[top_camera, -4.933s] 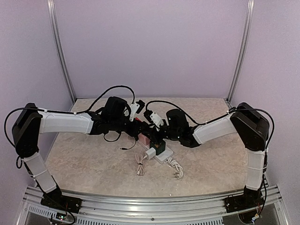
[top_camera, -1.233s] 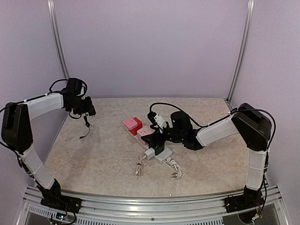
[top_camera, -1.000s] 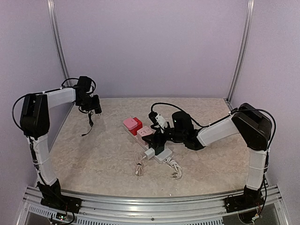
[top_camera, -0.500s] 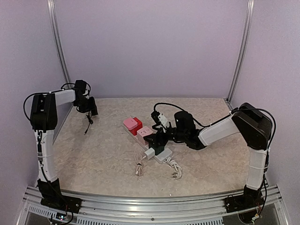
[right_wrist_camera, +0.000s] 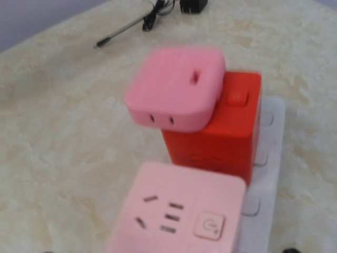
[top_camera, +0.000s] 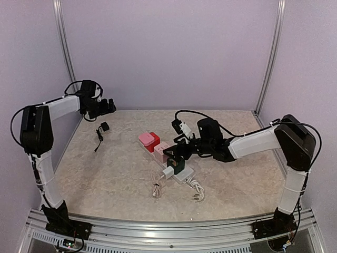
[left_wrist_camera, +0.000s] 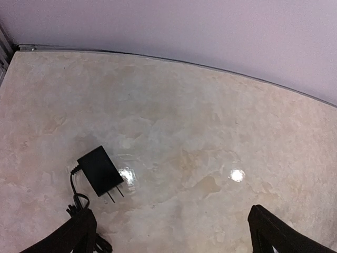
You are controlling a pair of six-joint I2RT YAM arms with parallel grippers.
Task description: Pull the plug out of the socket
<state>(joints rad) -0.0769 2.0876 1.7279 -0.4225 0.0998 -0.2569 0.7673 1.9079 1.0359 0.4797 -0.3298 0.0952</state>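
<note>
The white charger still sits in the dark green adapter, so my left gripper should next move back and down to close around the charger's white body [top_camera: 168, 172].
The black plug [top_camera: 104, 126] lies loose on the table at the far left, prongs bare, and its thin cord [top_camera: 98, 142] trails toward me. In the left wrist view the plug [left_wrist_camera: 100, 171] rests flat, ahead of my fingers [left_wrist_camera: 79, 237], nearer the left one. My left gripper [top_camera: 110, 105] hovers open just behind it, holding nothing. The socket [top_camera: 185, 176], a long white strip, lies mid-table with cube adapters on it. My right gripper [top_camera: 176, 153] hangs open just above the strip's middle. The right wrist view looks down on the socket [right_wrist_camera: 268, 153].
On the strip sit a pink cube [right_wrist_camera: 176, 89], a red cube [right_wrist_camera: 221, 132], a pale pink cube [right_wrist_camera: 179, 211], a dark green adapter [top_camera: 179, 166] and a white charger [top_camera: 168, 173]. A coiled white cable [top_camera: 156, 190] and the strip's thick cord [top_camera: 197, 190] lie in front.
My left gripper has opened and let go of the black plug, which now lies on the table at the far left. My right gripper has drawn back slightly from the strip.
</note>
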